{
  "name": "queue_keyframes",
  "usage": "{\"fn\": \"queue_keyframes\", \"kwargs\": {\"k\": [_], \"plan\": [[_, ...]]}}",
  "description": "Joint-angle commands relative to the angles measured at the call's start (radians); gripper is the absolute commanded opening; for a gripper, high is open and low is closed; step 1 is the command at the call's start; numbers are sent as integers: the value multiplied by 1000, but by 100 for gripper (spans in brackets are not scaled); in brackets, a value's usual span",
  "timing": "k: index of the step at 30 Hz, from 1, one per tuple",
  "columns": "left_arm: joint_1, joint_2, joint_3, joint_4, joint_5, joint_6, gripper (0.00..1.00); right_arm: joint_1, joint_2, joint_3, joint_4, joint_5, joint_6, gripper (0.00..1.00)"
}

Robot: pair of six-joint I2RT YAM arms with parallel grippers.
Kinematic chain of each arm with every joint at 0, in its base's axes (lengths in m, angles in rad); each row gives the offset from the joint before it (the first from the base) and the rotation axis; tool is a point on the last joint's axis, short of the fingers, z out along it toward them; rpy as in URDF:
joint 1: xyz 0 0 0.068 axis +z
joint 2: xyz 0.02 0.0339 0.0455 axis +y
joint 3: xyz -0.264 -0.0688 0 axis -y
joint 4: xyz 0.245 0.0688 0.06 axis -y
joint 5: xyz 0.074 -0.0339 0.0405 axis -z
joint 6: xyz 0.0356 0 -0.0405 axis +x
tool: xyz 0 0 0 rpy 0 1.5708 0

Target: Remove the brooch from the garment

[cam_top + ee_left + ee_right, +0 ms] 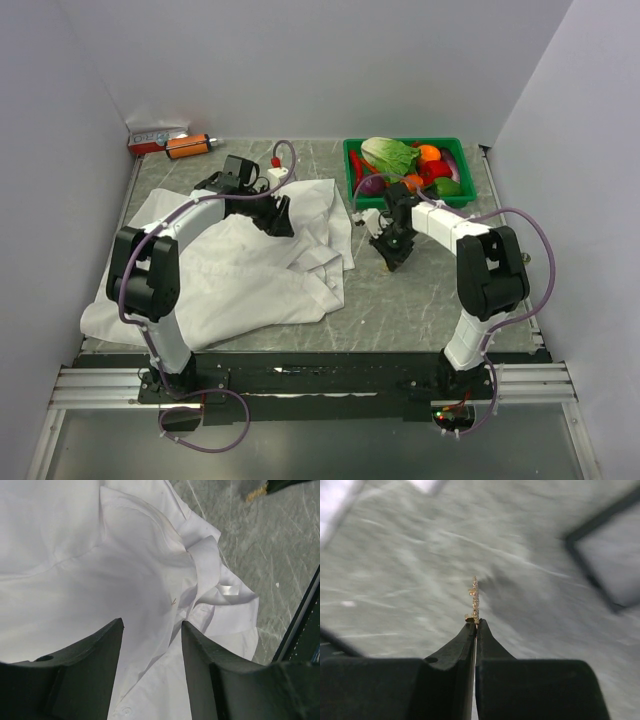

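Observation:
The brooch (475, 600) is already off the shirt, so my right gripper will move outward, to the right in its wrist view, over the black-framed case (615, 555) and let go of the brooch there.
The white shirt (240, 265) lies crumpled on the left half of the grey table; it fills the left wrist view (100, 555). My left gripper (278, 217) hovers open over the shirt near its collar, nothing between its fingers (105, 650). My right gripper (392, 258) is to the right of the shirt, low over bare table, and is shut on the small gold brooch (475, 600), which sticks out edge-on past the fingertips. The brooch also shows as a gold speck at the top of the left wrist view (256, 493).
A green tray (465, 148) of toy vegetables stands at the back right, just behind my right arm. An orange bottle (187, 146) and a small box (155, 138) lie at the back left. A black frame edge (300, 625) runs along the table's near side.

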Motion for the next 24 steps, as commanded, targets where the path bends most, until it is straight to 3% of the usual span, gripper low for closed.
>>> {"fn": "queue_keyframes", "kwargs": {"k": [1, 14, 24], "plan": [[-4, -23, -5, -3, -25, 8, 56, -4, -55, 1, 140, 225, -113, 0], [1, -46, -31, -28, -72, 22, 56, -4, 32, 145, 254, 387, -314, 0], [1, -29, -16, -26, -76, 10, 56, 16, 65, 95, 354, 436, -414, 0]]}}
